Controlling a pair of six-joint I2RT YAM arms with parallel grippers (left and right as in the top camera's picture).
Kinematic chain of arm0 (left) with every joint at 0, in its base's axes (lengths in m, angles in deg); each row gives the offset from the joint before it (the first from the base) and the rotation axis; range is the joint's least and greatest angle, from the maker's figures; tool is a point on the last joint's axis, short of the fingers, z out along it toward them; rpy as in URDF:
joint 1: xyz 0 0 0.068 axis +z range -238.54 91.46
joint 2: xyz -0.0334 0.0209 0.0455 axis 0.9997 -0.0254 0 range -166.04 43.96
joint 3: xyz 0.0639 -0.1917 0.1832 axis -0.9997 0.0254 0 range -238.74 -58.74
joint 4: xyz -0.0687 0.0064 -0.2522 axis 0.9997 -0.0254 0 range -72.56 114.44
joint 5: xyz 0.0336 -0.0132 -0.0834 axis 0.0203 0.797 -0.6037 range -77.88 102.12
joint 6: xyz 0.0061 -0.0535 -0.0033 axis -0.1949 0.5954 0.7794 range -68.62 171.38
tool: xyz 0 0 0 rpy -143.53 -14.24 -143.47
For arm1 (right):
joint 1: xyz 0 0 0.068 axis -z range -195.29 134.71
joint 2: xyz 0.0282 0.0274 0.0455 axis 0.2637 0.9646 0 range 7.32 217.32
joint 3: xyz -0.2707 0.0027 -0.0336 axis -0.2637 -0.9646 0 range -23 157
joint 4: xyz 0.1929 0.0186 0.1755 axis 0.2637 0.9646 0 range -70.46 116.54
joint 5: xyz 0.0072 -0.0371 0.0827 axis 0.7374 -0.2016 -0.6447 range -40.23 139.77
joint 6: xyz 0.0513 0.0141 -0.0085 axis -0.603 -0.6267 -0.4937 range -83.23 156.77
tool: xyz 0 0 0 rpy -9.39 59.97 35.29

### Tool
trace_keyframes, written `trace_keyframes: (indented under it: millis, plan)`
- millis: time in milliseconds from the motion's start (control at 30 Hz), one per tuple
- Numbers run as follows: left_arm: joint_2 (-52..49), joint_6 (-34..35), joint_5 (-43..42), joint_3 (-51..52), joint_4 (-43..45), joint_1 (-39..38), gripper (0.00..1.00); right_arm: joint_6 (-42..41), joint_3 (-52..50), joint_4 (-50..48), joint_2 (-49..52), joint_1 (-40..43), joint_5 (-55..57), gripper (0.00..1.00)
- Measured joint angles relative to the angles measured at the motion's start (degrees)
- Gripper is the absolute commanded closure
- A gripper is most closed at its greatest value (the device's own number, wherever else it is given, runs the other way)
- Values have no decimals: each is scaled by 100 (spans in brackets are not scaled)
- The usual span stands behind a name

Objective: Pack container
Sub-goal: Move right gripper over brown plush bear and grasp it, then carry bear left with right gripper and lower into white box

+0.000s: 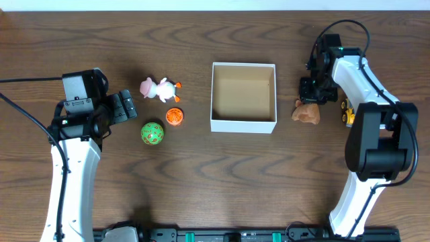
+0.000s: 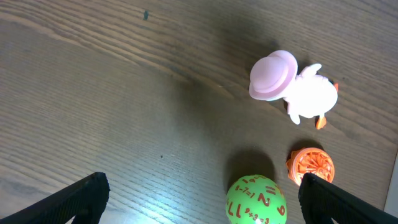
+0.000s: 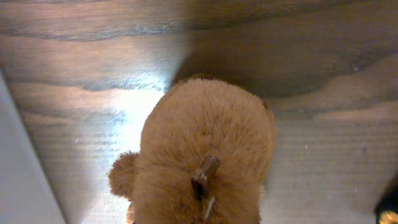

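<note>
Next, my right gripper lifts the plush over the container's side, then lowers it into the part of the container by the orange ball.
The container (image 1: 243, 125), a square white box with a tan inside, sits mid-table with nothing in it; its white wall shows at the left of the right wrist view (image 3: 11, 180). A brown plush toy (image 1: 306, 113) lies just right of it and fills the right wrist view (image 3: 205, 143). My right gripper (image 1: 313, 94) is on the plush, its fingers hidden in the fur. My left gripper (image 1: 124, 106) is open and holds nothing (image 2: 202, 199), left of a green number ball (image 1: 152, 133) (image 2: 256, 200).
A white duck toy with a pink hat (image 1: 160, 89) (image 2: 298, 87) and a small orange ball (image 1: 174, 117) (image 2: 310, 166) lie left of the container. A yellow toy truck (image 1: 349, 111) stands right of the plush, under my right arm.
</note>
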Motion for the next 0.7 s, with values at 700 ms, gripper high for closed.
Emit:
trace_keyframes:
  millis: [700]
  plan:
    - [0, 2, 0, 0, 0, 0, 2, -1342, 402, -1113, -2588, -2337, -131, 99]
